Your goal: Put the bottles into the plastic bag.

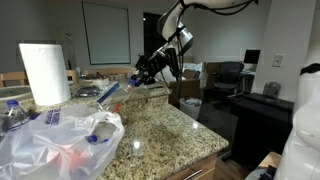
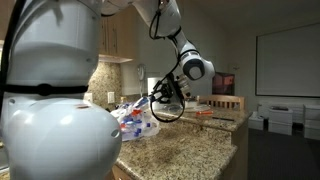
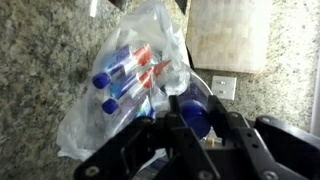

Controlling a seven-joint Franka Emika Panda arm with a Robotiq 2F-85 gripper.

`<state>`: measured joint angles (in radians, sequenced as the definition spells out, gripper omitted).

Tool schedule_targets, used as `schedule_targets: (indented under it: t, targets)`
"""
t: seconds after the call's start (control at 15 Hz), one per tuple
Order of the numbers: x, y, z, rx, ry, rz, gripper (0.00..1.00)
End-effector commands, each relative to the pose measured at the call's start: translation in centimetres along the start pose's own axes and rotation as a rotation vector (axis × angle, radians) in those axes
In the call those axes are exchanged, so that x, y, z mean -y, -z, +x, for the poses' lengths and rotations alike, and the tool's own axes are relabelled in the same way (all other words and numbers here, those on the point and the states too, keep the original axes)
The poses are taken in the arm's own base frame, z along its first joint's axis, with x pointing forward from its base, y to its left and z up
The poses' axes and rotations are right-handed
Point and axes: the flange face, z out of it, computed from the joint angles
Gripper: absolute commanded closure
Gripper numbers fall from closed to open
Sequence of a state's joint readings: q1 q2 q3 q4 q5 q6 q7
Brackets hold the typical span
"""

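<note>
The clear bottle [image 1: 110, 92] still hangs beside the bag, so my gripper should go across and down to the bag's opening [image 1: 104, 122] next to the blue-capped bottles and let go of it there.
A clear plastic bag [image 1: 55, 140] lies on the granite counter and holds several bottles with blue caps [image 3: 118, 80]. It also shows in an exterior view [image 2: 130, 120]. My gripper [image 1: 143, 70] hangs above the counter beyond the bag and is shut on a clear bottle [image 1: 110, 92] with a blue cap. In the wrist view the fingers [image 3: 197, 118] clamp this bottle [image 3: 192, 117], which is beside the bag's edge, not yet over its open mouth [image 3: 165, 75]. In an exterior view the gripper [image 2: 165, 97] is just beside the bag.
A paper towel roll [image 1: 45, 72] stands behind the bag. A light wooden board [image 3: 225, 35] and a white outlet plate [image 3: 222, 87] lie beyond the bag. The counter's edge [image 1: 200, 125] drops off near an office chair [image 1: 225, 78].
</note>
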<state>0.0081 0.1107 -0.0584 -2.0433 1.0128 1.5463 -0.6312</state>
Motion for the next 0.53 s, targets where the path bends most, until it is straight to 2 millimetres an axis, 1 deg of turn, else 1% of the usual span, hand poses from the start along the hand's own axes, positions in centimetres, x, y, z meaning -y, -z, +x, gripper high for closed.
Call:
schedule_targets:
  t: [0.0,0.07,0.27,0.47]
  targets:
    - [-0.8,1.2,0.8,-0.079,-0.042,-0.059,0.88]
    - [-1.0,1.1,1.1,-0.089,-0.047,-0.070,0.88]
    - [-1.6,0.1,2.0,-0.082,-0.055,-0.076,0.88]
    - [-2.0,-1.9,3.2,-0.041,-0.049,-0.060,0.88]
